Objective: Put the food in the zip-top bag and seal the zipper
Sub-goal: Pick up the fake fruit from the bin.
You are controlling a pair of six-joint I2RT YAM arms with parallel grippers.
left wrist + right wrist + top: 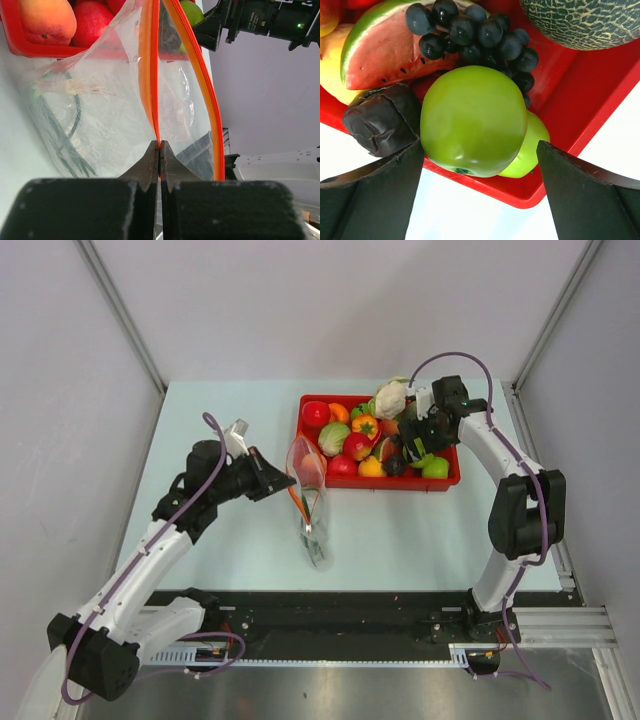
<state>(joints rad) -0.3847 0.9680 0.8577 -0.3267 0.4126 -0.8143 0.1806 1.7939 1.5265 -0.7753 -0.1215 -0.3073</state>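
Observation:
The right gripper moves down slightly next and closes on the apple's opposite sides. The green apple (417,453) (472,120) lies just below, framed by the open fingers.
The clear zip-top bag (308,490) stands with its mouth open just in front of the red tray's left end. My left gripper (280,478) is shut on the bag's near lip. In the left wrist view its jaws (159,145) pinch one orange zipper strip (154,75), while the other strip (205,85) bows away to the right. A green-stalked item (65,135) lies inside the bag. My right gripper (425,445) is open over the tray's near right corner. A green apple (472,120) sits between its fingers (375,200), with a second apple (535,145) behind it.
The tray holds several more toy foods: black grapes (470,32), a watermelon slice (385,50), a dark brown piece (382,117), a netted melon (585,20) and a cauliflower (390,397). The tray's rim (520,192) runs just under the apple.

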